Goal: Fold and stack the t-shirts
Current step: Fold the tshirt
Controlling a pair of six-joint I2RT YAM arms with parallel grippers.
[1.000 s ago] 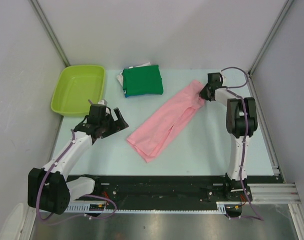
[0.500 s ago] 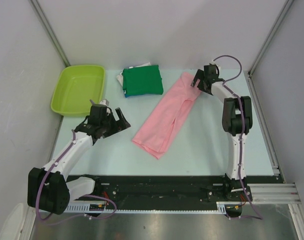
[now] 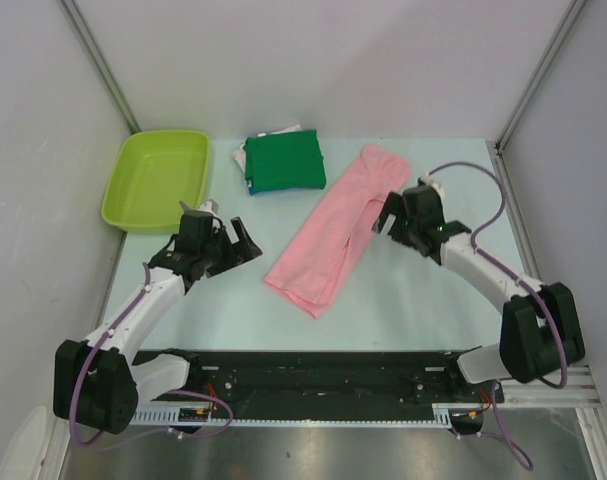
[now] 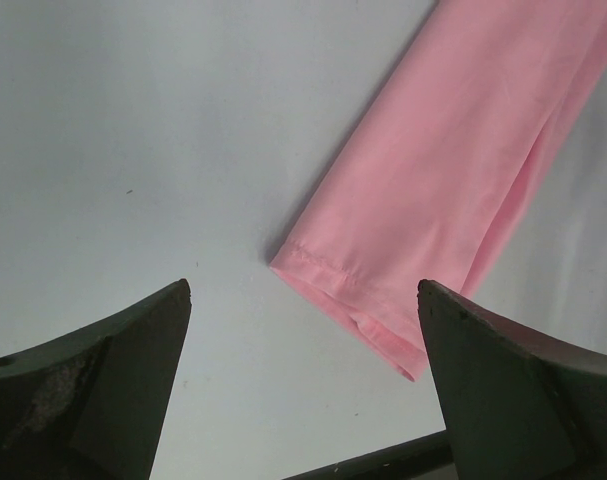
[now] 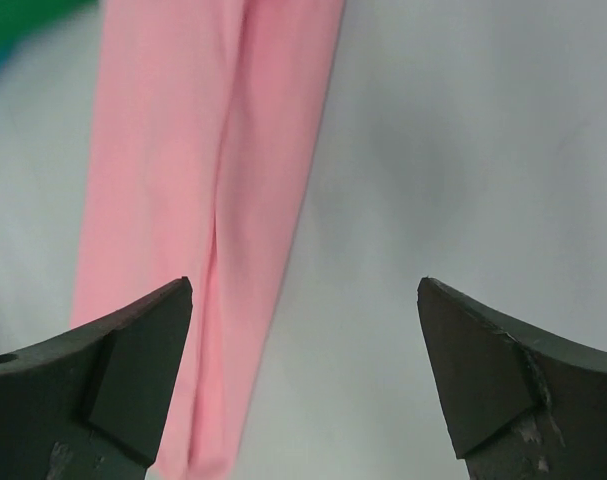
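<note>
I should next move my right gripper down, back and leftward in the top view, to the slanted, folded pink t-shirt's near corner, which is back from the gripper.
A light pink t-shirt lies folded into a long strip, running diagonally across the middle of the table. The left wrist view shows its hemmed near end; the strip runs up the left half of the right wrist view. A dark green folded t-shirt tops a small stack at the back, white and blue edges showing beneath. My left gripper hangs open just left of the pink strip's near end, holding nothing. Beside the strip's right edge near its far end, my right gripper is open and empty.
A lime green plastic tub stands at the back left corner. Grey walls with metal corner posts enclose the table. A black rail runs along the near edge by the arm bases.
My right gripper let go of the pink shirt's far end, opened, and moved toward the near side. The strip's far end now rests further back. The left arm barely moved.
</note>
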